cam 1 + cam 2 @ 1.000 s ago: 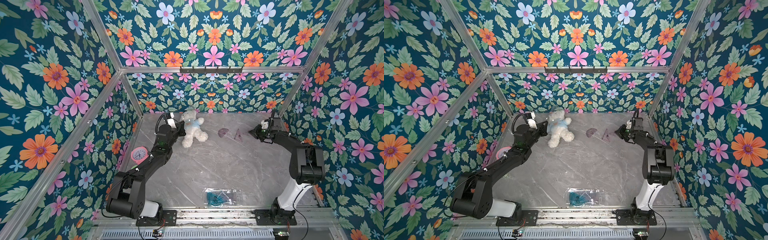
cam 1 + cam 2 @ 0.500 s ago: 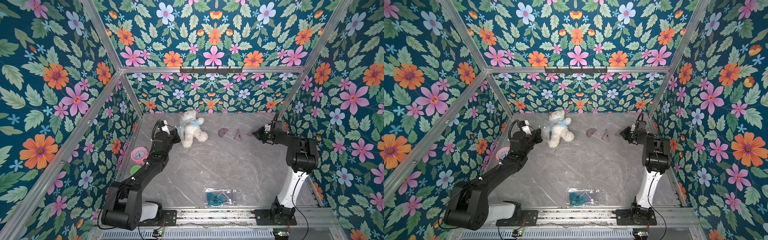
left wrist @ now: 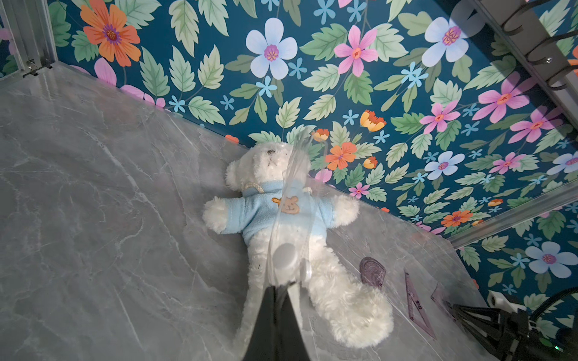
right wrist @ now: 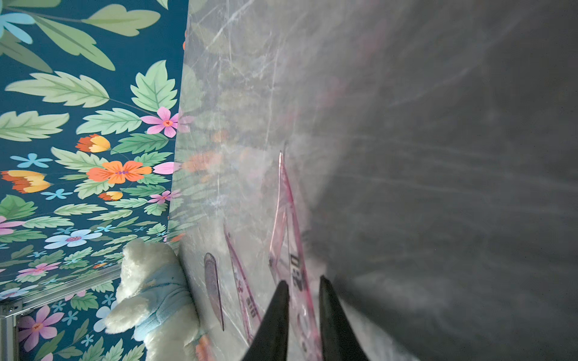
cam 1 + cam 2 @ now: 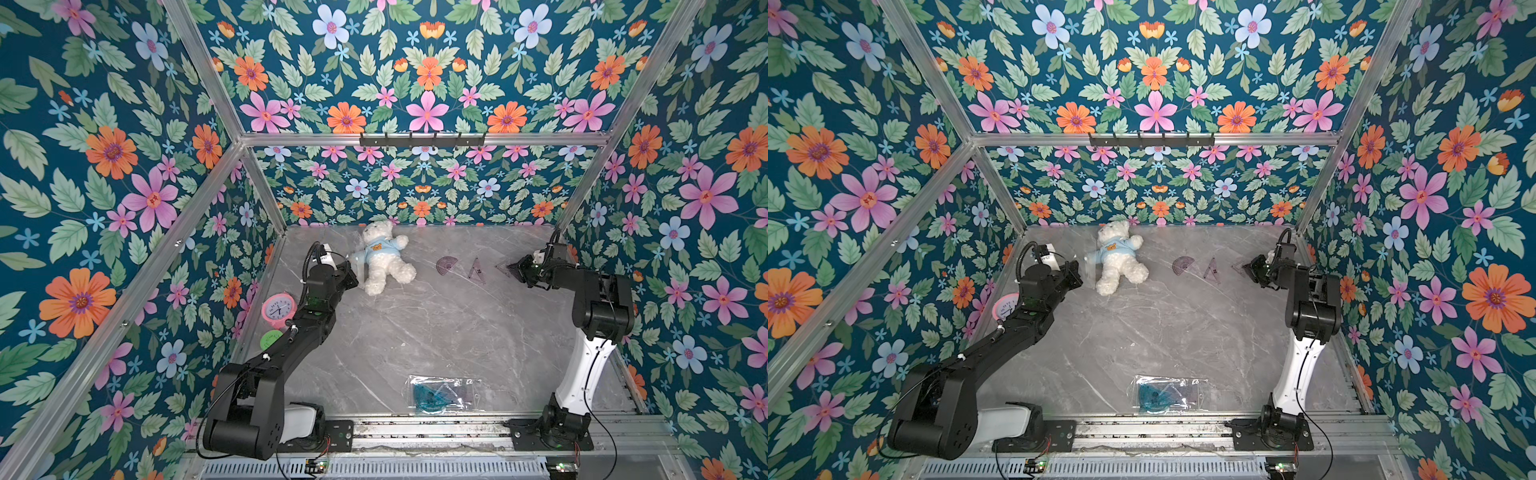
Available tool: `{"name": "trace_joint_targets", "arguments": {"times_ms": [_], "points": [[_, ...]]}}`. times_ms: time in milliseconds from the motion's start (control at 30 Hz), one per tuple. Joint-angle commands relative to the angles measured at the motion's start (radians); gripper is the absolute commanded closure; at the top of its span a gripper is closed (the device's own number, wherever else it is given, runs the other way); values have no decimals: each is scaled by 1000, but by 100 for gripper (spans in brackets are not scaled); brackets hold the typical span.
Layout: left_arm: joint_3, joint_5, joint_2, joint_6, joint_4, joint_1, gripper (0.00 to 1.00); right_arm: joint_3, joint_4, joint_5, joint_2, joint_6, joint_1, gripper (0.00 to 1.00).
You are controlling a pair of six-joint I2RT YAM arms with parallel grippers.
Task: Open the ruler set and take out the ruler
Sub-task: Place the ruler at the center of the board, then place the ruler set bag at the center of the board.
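Observation:
My left gripper should next move back and down to the bare tabletop short of the bear's feet (image 5: 364, 321) and let go of the clear pouch's edge, as the pouch is empty.
My left gripper (image 3: 280, 286) is shut on the edge of the ruler set's clear pouch (image 3: 284, 257), which stands up in front of it with its white snap showing. In both top views that gripper (image 5: 351, 276) (image 5: 1077, 277) is just left of the bear. Three purple-pink pieces lie on the far table: a protractor (image 5: 446, 264), a triangle (image 5: 477, 270) and a second triangle ruler (image 5: 503, 268). My right gripper (image 4: 303, 279) (image 5: 515, 270) is open, low over that second triangle (image 4: 292, 250), which shows in the gap between its fingers.
A white teddy bear (image 5: 384, 262) in a blue shirt lies at the back. A pink clock (image 5: 278, 309) and a green disc (image 5: 270, 340) sit by the left wall. Another clear pouch with teal rulers (image 5: 440, 395) lies near the front edge. Floral walls close three sides.
The right gripper's jaws have parted over the pink triangle, and that arm has come down. The left gripper has drawn back from the bear with the pouch.

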Motion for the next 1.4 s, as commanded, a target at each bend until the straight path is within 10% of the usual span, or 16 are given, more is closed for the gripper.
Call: {"name": "trace_joint_targets", "arguments": {"times_ms": [0,167,1067,1367], "points": [[-3,-12,1,-4,9,2,100,-1,21,2,-5,13,-1,69],[-22,-16,-12,-16,-15,6,100,-19,-36,61,-43,-15,0,56],[-161,63,-26,-275,-265,71,100,-39,-205,200,-374,-226,218,55],[-128,-15,-76,-256,-400,69,35,4,-329,237,-417,-293,297,49]]}}
